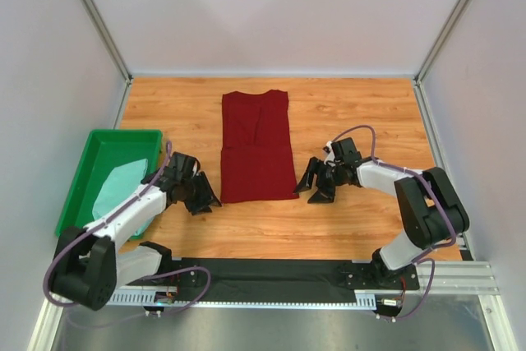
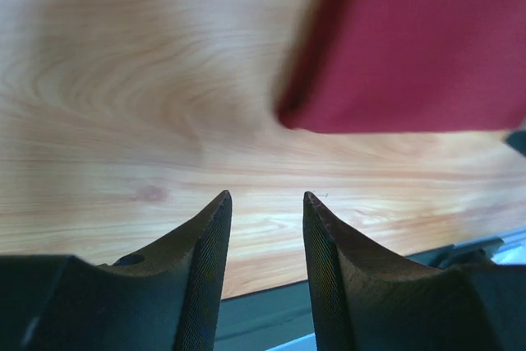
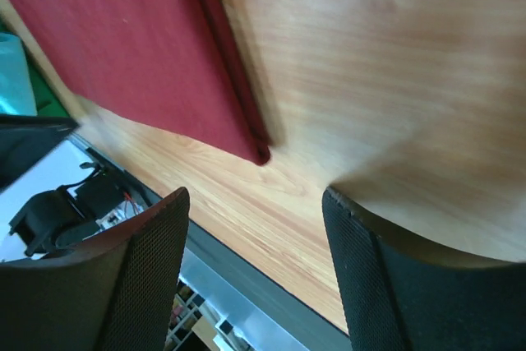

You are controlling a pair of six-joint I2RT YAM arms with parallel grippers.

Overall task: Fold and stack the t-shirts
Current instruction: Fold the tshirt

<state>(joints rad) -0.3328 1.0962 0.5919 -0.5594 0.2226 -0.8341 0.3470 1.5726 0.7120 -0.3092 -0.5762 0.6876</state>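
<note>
I will slide my right gripper low to the left in the top view, onto the red shirt's near corner [image 1: 296,196] [image 3: 256,149], because its open fingers are just beside that corner.
The dark red t-shirt [image 1: 256,147] lies on the wooden table as a long narrow folded strip, collar end far. Its near left corner shows in the left wrist view [image 2: 411,47] and its near right corner in the right wrist view [image 3: 140,47]. The pale mint t-shirt [image 1: 122,187] lies folded in the green tray. My left gripper [image 1: 204,197] is open and empty, low over the table just left of the red shirt's near corner. My right gripper [image 1: 314,187] is open and empty just right of the near right corner.
The bright green plastic tray [image 1: 99,144] stands at the left edge of the table. A black strip [image 1: 271,273] runs along the near edge by the arm bases. White walls with metal posts enclose the table on three sides.
</note>
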